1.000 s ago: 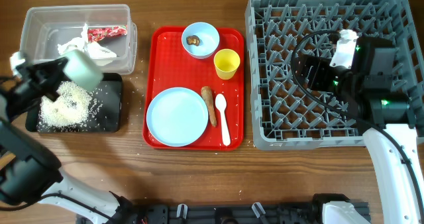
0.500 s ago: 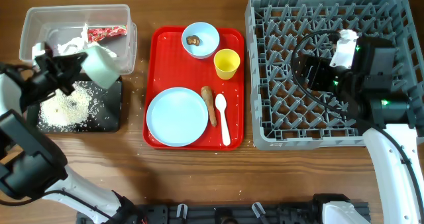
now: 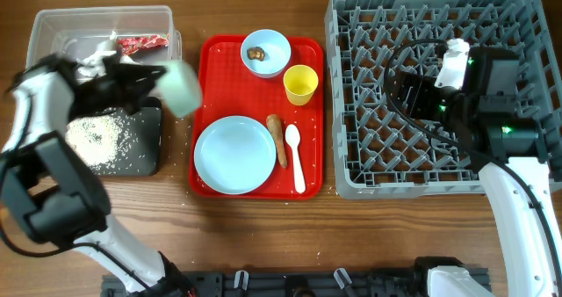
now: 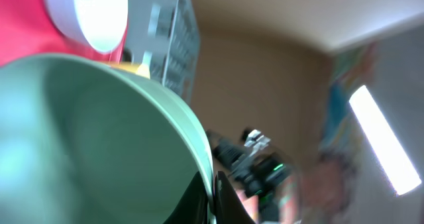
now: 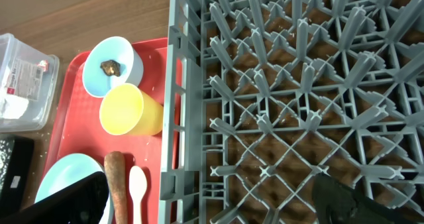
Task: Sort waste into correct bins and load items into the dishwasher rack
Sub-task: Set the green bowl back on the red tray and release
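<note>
Next, my left gripper moves across and down to release the bowl, since the serving tray's bare patch [image 3: 232, 96] lies below and to its right in the overhead view.
My left gripper [image 3: 165, 79] is shut on the rim of the pale green bowl [image 3: 182, 88] and holds it in the air between the black tray [image 3: 151, 148] and the red serving tray. In the left wrist view the bowl [image 4: 86, 144] fills the left side, with my fingers [image 4: 225, 201] pinching its rim. White rice [image 3: 95, 137] lies in the black tray. The clear tub [image 3: 53, 26] holds napkins [image 3: 95, 58] and the red wrapper [image 3: 140, 42]. My right gripper [image 3: 411, 93] hangs open and empty over the grey rack [image 3: 421, 16], which also shows in the right wrist view [image 5: 298, 85].
The red serving tray [image 3: 209, 60] carries the pale blue bowl [image 3: 265, 51] with a brown lump, the yellow cup [image 3: 300, 84], the pale blue plate [image 3: 234, 155], the brown stick [image 3: 277, 139] and the white spoon [image 3: 295, 156]. Loose rice grains dot the table.
My left gripper has carried the green bowl from over the black tray to the right, up to the red tray's left edge. The right arm has not moved.
</note>
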Robot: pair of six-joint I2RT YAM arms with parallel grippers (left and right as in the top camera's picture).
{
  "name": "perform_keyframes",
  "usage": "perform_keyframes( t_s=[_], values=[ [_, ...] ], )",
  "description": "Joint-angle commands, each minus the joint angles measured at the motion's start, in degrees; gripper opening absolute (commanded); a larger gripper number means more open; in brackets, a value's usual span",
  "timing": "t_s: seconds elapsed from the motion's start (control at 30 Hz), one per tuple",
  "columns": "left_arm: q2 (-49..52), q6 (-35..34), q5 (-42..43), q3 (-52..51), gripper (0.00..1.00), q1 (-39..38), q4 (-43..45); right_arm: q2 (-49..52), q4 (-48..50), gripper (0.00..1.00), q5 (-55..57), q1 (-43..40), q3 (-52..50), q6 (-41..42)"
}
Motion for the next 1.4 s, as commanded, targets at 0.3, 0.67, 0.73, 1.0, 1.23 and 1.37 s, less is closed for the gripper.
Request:
perform_keyframes(
  t_s=[0.3, 0.67, 0.73, 1.0, 1.23, 1.37],
  values=[
    [0.55, -10.95, -76.89, 16.22, 0.04, -36.0, 10.95, 0.61, 0.07, 1.0, -0.31, -0.07, 1.49, 1.75],
    [5.44, -13.94, -93.31, 8.37, 0.04, -46.34, 16.46, 0.96, 0.17, 1.0, 0.72, -0.02, 1.49, 1.7],
    [6.43, -13.92, -93.33, 8.22, 0.04, -46.36, 16.85, 1.25, 0.11, 1.0, 0.74, -0.02, 1.49, 1.68],
    [6.82, -13.25, -93.55, 9.64, 0.34, -46.23, 17.29, 1.33, 0.11, 1.0, 0.74, 0.0, 1.49, 1.77],
    [5.33, -13.18, -92.94, 20.09, 0.65, -46.12, 21.38, 1.33, 0.28, 1.0, 0.72, 0.0, 1.49, 1.86],
    [6.69, -5.6, -83.71, 20.0, 0.67, -46.14, 28.79, 1.33, 0.28, 0.99, 0.72, -0.02, 1.49, 1.88]
  ],
)
